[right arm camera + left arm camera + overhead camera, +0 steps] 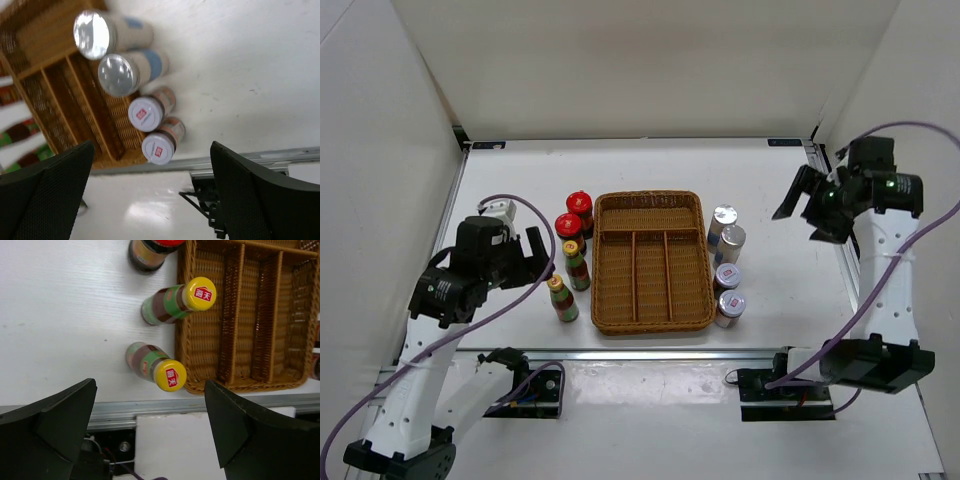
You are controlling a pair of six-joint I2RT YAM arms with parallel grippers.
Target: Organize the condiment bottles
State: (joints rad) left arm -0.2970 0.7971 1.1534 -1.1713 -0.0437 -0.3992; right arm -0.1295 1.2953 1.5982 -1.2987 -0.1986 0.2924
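The robot will swing its right gripper to the left in the top view, turn it and lower it around the farthest shaker's silver cap [725, 214] [93, 35], which stands below the gripper that way.
Two silver-capped shakers [723, 222] [731, 243] [726, 278] [730, 305] and two white-capped jars stand in a line along the right side of the wicker tray [652, 300]. Two red-capped jars [580, 205] [569, 228] and two yellow-capped bottles [576, 262] [561, 298] stand along its left side. My left gripper [532, 252] is open and empty, raised left of the yellow-capped bottles [170, 375] [199, 294]. My right gripper [808, 208] is open and empty, raised right of the shakers [92, 34] [117, 74] [145, 112] [159, 148]. The tray's compartments [240, 315] hold nothing.
A metal rail [650, 352] runs along the table's near edge, with the arm bases [525, 385] [785, 390] below it. White walls enclose the table at the back and sides. The tray also shows in the right wrist view [55, 85].
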